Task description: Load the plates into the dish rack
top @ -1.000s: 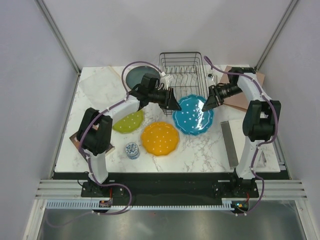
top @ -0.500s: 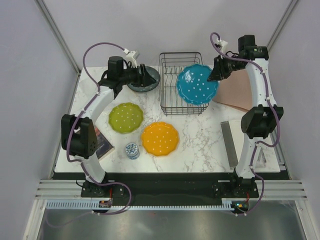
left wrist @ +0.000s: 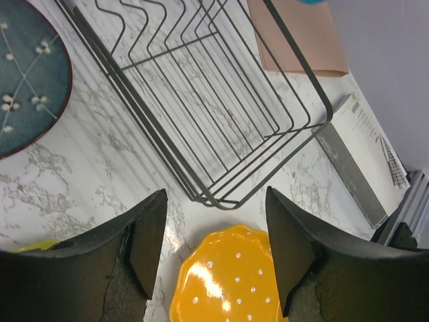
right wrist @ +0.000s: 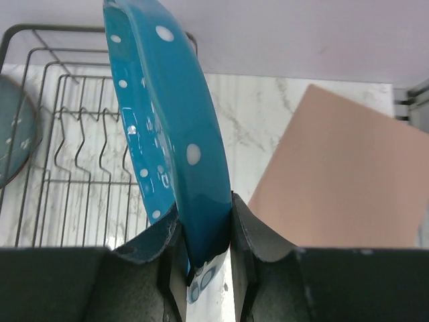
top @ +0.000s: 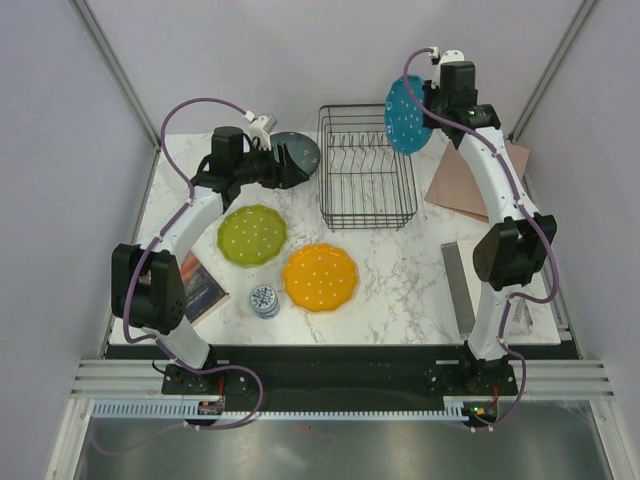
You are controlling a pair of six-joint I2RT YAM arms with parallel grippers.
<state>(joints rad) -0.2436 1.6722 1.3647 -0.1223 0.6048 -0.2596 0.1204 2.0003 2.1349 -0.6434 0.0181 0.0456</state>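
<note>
The plate goes left in the top view to the rack's empty end slots below next, where my right gripper then lowers and releases it.
My right gripper point(top: 428, 100) is shut on the rim of the blue dotted plate point(top: 405, 115) and holds it on edge, high above the back right corner of the black wire dish rack point(top: 366, 168). In the right wrist view the plate point(right wrist: 167, 127) stands upright between my fingers point(right wrist: 204, 241), with the rack point(right wrist: 67, 154) below it. My left gripper point(top: 282, 168) is open and empty beside the dark teal-grey plate point(top: 302, 150). The lime-green plate point(top: 252, 234) and orange plate point(top: 320, 276) lie flat on the table. The left wrist view shows the open gripper point(left wrist: 214, 248) above the orange plate point(left wrist: 231, 282).
A small blue-white patterned tin point(top: 265, 300) sits left of the orange plate. A pink board point(top: 470, 185) lies right of the rack. A grey strip point(top: 458, 285) lies at the right, and a dark booklet point(top: 195, 285) at the left edge.
My right arm took the blue plate from my left gripper in the air, turned it on edge and carried it above the rack's back right. My left arm swung back left to the dark plate.
</note>
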